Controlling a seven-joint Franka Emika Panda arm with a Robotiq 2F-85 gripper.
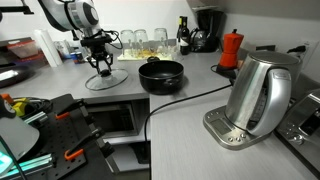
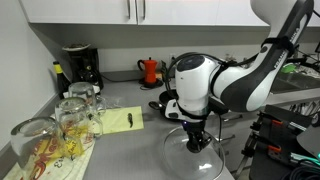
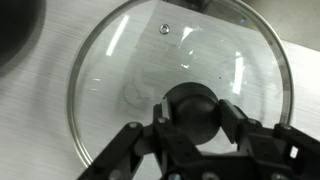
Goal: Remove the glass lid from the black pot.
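Note:
The gripper lowers a little further next and releases the glass lid (image 3: 130, 60) onto the bare spot right below, on the grey counter (image 3: 128, 95) beside the pot.
The glass lid (image 3: 130, 60) is off the black pot (image 1: 160, 76) and lies low over the grey counter beside it; I cannot tell if it touches the counter. It also shows in both exterior views (image 1: 108, 81) (image 2: 178, 160). My gripper (image 3: 192, 112) points straight down, and its two fingers close on either side of the lid's black centre knob. The gripper shows above the lid in both exterior views (image 1: 100, 66) (image 2: 195, 138). The pot stands open; in the wrist view only its dark edge (image 3: 15, 30) shows at the top left.
A tall steel kettle (image 1: 262, 95) stands on its base with a cable running across the counter. A red moka pot (image 1: 232, 48), a coffee machine (image 2: 80, 65) and upside-down drinking glasses (image 2: 70, 120) line the back. A yellow-green pad (image 2: 120, 120) lies near the glasses.

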